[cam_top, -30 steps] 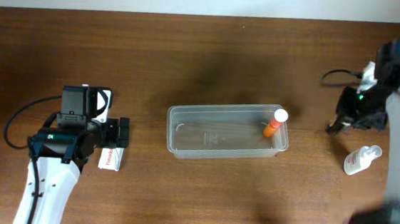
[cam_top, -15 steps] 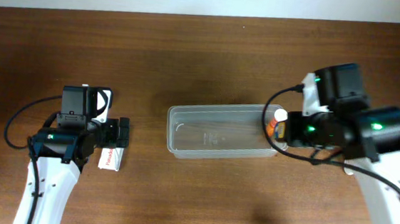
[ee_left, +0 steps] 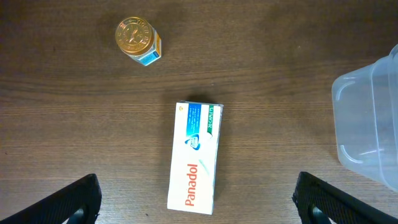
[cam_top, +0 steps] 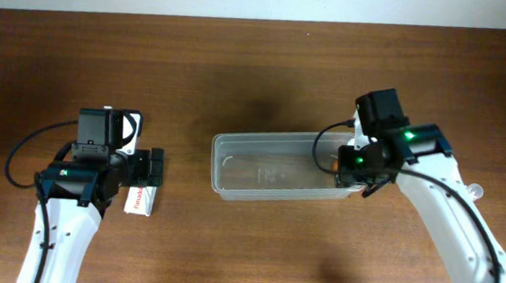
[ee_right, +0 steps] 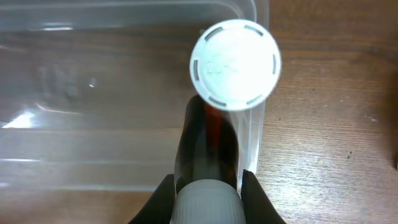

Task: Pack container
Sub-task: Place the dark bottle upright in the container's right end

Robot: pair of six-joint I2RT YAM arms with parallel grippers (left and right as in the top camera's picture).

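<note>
The free near corner of the container is below the robot's right gripper, so the right gripper will next move down and let go of the dark bottle beside the orange bottle.
The clear container (cam_top: 269, 172) lies mid-table. An orange bottle with a round white cap (ee_right: 235, 65) stands in its right end. My right gripper (cam_top: 356, 160) hovers over that end, shut on a dark bottle with a white ribbed cap (ee_right: 208, 149), which hangs inside the container (ee_right: 249, 146). My left gripper (cam_top: 155, 168) is open, its fingers (ee_left: 196, 193) spread wide above a white Panadol box (ee_left: 196, 155) lying flat on the table. The container's left corner (ee_left: 370, 118) shows at the right of the left wrist view.
A small bottle with a gold cap (ee_left: 138, 38) stands beyond the Panadol box. The tip of a white bottle (cam_top: 476, 189) shows past my right arm. The table is dark brown wood with a pale wall along the far edge.
My right arm has swung from the table's far right to the container's right end. The left arm and the Panadol box have not moved.
</note>
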